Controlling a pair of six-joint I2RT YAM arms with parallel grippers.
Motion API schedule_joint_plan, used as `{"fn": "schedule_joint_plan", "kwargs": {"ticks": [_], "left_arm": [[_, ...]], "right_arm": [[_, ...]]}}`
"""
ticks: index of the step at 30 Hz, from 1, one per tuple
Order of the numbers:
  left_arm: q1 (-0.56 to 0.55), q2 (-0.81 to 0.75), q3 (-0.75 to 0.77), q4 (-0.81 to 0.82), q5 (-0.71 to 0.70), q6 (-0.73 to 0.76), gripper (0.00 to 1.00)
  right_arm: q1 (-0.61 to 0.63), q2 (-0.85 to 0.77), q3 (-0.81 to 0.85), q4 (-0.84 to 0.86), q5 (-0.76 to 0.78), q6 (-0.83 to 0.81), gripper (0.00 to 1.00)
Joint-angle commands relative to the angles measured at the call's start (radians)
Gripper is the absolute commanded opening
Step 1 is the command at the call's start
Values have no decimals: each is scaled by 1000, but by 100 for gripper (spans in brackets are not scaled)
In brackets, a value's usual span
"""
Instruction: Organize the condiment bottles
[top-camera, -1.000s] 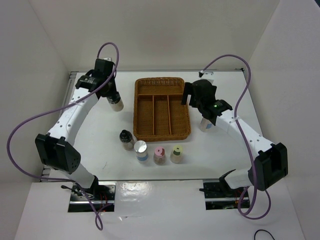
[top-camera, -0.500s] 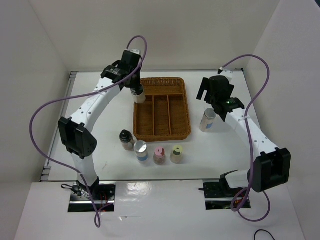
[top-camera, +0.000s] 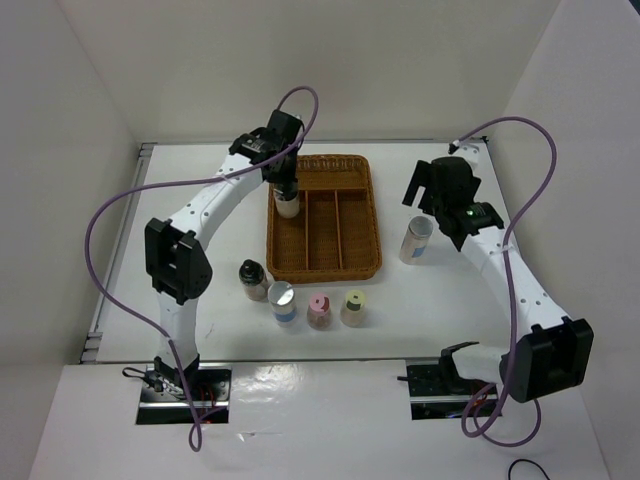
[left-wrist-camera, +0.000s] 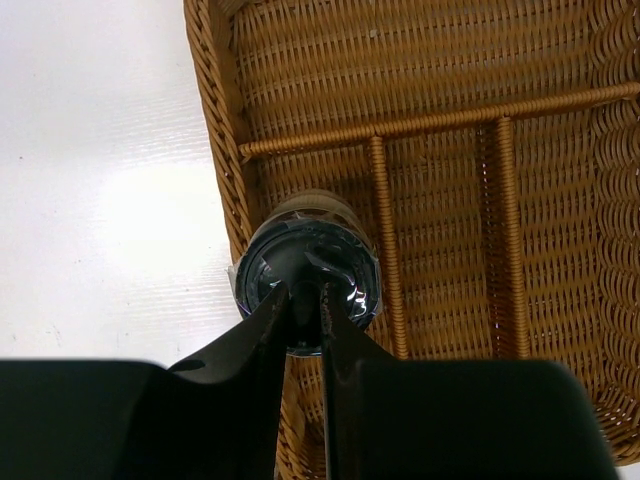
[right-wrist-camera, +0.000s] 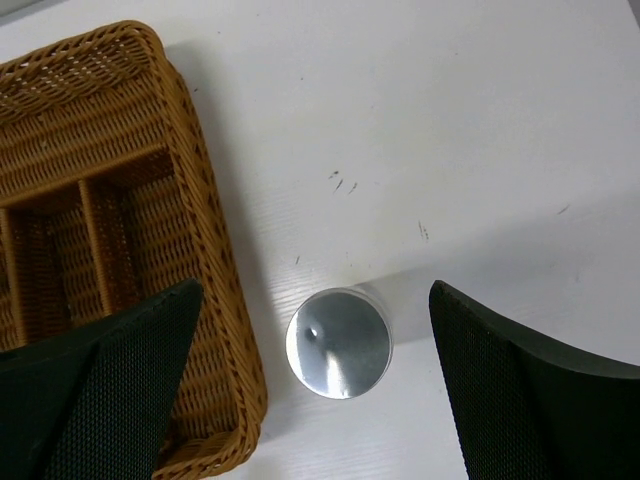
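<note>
My left gripper will move down and toward the nearest divider, into the long section (top-camera: 290, 226) beside it, because the black cap hangs partly over the tray's rim.
My left gripper (top-camera: 286, 190) (left-wrist-camera: 308, 296) is shut on the knob of a black-capped condiment bottle (left-wrist-camera: 305, 272), holding its pale body (top-camera: 288, 207) upright over the back-left part of the wicker tray (top-camera: 360, 268), by its left rim (left-wrist-camera: 222, 150). My right gripper (top-camera: 427, 205) (right-wrist-camera: 315, 300) hangs open above a silver-capped bottle (top-camera: 415, 240) (right-wrist-camera: 338, 343) standing on the table just right of the tray. A row of condiment bottles stands in front of the tray: black cap (top-camera: 251, 278), silver cap (top-camera: 282, 300), pink cap (top-camera: 319, 310), yellow-green cap (top-camera: 353, 307).
The tray has one cross compartment at the back and three long ones (top-camera: 325, 225) separated by dividers (left-wrist-camera: 385, 250). Its right rim (right-wrist-camera: 215, 300) lies close to the silver-capped bottle. White walls enclose the table on the left, back and right.
My left arm has swung right, carrying the black-capped bottle from the table left of the tray to over the tray. My right gripper has moved right, from by the tray's right rim to above the silver-capped bottle.
</note>
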Motion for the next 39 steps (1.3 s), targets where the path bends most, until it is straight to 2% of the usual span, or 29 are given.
{"fn": "schedule_joint_plan", "kwargs": {"ticks": [1, 15, 20, 24, 25, 27, 29, 31, 36, 39], "left_arm": [[2, 0, 37, 50, -27, 17, 3], [2, 75, 16, 99, 5, 17, 6], [2, 85, -5, 108, 14, 17, 13], [11, 94, -15, 117, 24, 17, 33], [11, 94, -15, 117, 24, 17, 43], [11, 94, -33, 117, 33, 17, 54], [11, 69, -42, 108, 33, 17, 77], [11, 39, -67, 108, 22, 17, 88], [2, -56, -79, 73, -7, 8, 100], [2, -130, -88, 61, -27, 8, 100]], "right_arm": [[-10, -24, -15, -41, -32, 29, 99], [-19, -42, -117, -61, -99, 118, 99], [-19, -24, -163, -40, -109, 127, 99], [-19, 10, -182, -31, -109, 136, 99], [-19, 10, -182, -20, -109, 136, 99], [-19, 28, -191, -11, -109, 136, 99], [-19, 39, -191, 0, -109, 136, 99], [-19, 65, -191, 11, -109, 136, 99], [-19, 106, -191, 20, -109, 146, 90], [-19, 125, -191, 29, -99, 146, 82]]}}
